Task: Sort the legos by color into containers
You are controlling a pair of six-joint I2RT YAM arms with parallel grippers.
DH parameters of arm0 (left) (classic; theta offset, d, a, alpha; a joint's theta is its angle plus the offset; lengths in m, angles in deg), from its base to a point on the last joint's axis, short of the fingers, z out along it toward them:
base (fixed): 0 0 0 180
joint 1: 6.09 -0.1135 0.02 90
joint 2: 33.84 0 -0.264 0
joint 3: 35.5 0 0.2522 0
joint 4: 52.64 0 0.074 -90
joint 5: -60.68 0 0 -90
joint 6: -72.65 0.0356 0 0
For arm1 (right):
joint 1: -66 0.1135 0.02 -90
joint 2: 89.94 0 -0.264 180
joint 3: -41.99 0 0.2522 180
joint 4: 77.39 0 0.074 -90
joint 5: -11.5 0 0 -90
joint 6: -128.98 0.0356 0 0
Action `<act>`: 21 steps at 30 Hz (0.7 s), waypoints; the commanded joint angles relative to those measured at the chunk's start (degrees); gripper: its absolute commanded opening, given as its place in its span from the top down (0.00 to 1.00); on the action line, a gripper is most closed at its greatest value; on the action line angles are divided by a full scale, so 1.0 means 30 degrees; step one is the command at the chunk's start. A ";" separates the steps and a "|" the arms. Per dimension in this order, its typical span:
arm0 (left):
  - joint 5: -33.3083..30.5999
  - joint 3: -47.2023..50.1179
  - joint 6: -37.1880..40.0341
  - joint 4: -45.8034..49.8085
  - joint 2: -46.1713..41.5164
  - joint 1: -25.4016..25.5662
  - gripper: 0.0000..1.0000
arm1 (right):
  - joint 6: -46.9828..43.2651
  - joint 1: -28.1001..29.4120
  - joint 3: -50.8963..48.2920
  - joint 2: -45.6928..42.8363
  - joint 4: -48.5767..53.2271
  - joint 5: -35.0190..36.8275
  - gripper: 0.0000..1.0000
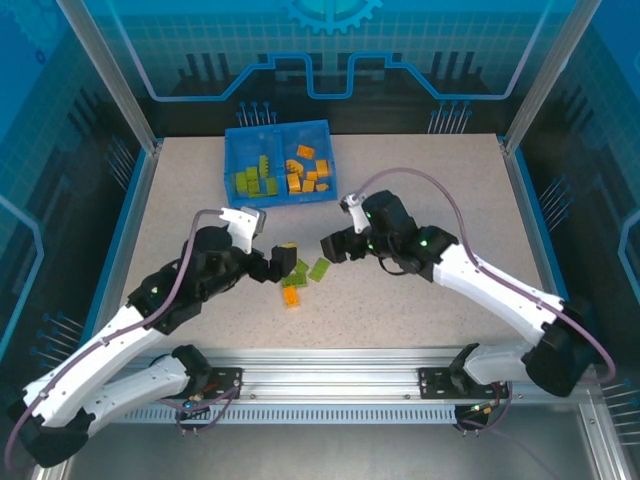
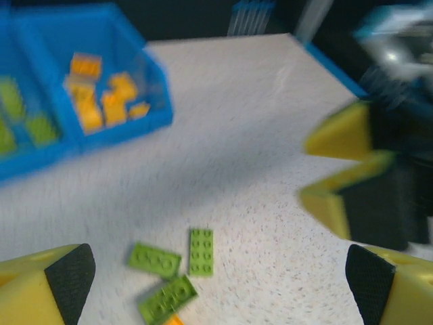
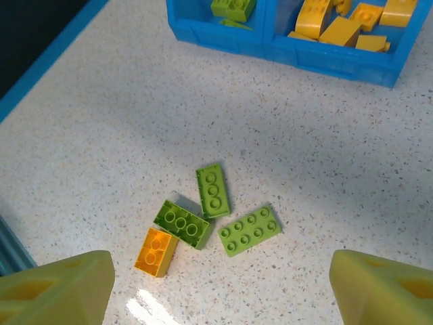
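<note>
My left gripper moves back and down onto the near end of the orange lego next, because that end lies clear of the neighboring green legos.
The blue tray (image 1: 278,160) at the back holds lime green legos (image 1: 256,180) in its left compartment and orange legos (image 1: 308,172) in its right. Loose on the table lie three green legos (image 3: 250,230) (image 3: 213,191) (image 3: 181,223) and one orange lego (image 3: 156,252), bunched together. My right gripper (image 3: 220,291) hovers over them, open, with nothing between its fingers. My left gripper (image 2: 220,284) is open and empty too, just left of the cluster (image 1: 300,278), and its view is blurred.
The two grippers (image 1: 278,262) (image 1: 333,246) face each other closely across the loose bricks, and the right one's yellow fingers (image 2: 345,169) show in the left wrist view. Blue rails edge the table on both sides. Bare tabletop lies between the cluster and the tray (image 3: 284,47).
</note>
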 commanded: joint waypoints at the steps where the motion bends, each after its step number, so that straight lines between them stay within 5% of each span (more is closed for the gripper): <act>1: -0.2513 0.1058 -0.8036 0.2754 0.1030 0.0815 0.01 | 0.1281 0.0291 -0.1771 -0.1658 -0.2035 0.1126 0.13; 10: -0.3800 0.2547 -1.7935 0.3983 0.6166 0.3452 0.13 | 0.2503 0.0437 -0.3596 -0.2912 -0.1486 0.2130 0.06; 21: -0.3957 0.1976 -1.8554 0.2711 1.0866 0.4388 0.21 | 0.2486 0.0574 -0.3610 -0.3054 -0.1136 0.2483 0.00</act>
